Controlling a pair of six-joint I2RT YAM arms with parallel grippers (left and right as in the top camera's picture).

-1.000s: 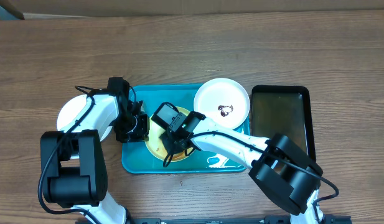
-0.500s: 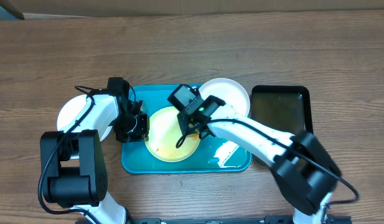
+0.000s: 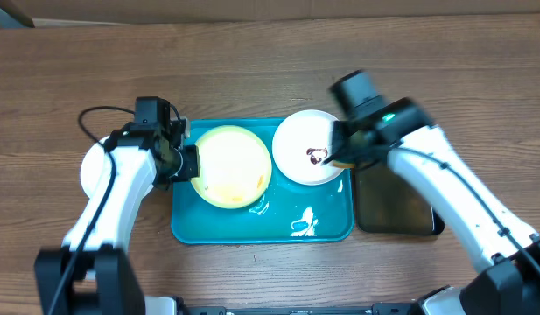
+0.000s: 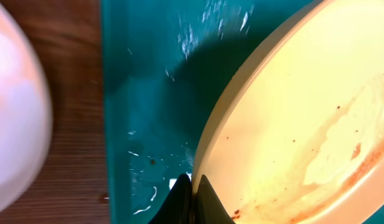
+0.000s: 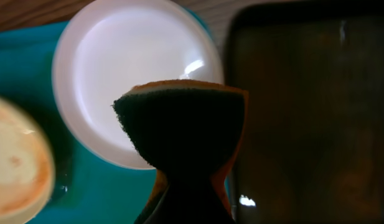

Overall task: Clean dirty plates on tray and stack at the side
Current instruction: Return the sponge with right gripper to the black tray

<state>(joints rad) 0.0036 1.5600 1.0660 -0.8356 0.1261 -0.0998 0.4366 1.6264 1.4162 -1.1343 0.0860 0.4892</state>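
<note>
The right gripper carries the sponge right in the overhead view next, then lowers it and releases it.
The pale yellow-green plate (image 3: 230, 166) lies at the left of the teal tray (image 3: 252, 229), smeared brown inside (image 4: 304, 137). My left gripper (image 3: 187, 163) is shut on its left rim (image 4: 193, 186). A white plate (image 3: 312, 147) with a brown smear sits at the tray's back right. My right gripper (image 3: 341, 154) is shut on a dark sponge with an orange back (image 5: 182, 124) and is over that plate's right edge (image 5: 129, 68). Another white plate (image 3: 92, 166) lies on the table left of the tray, partly under my left arm.
A black tray (image 3: 397, 188) lies right of the teal tray, partly under my right arm; it fills the right of the right wrist view (image 5: 316, 93). Wet streaks shine on the teal tray's front (image 3: 303, 223). Brown wooden table all around.
My right arm has swung from the yellow-green plate to the right, to the white plate's right edge, sponge in its jaws. The yellow-green plate has shifted back and left in my left gripper.
</note>
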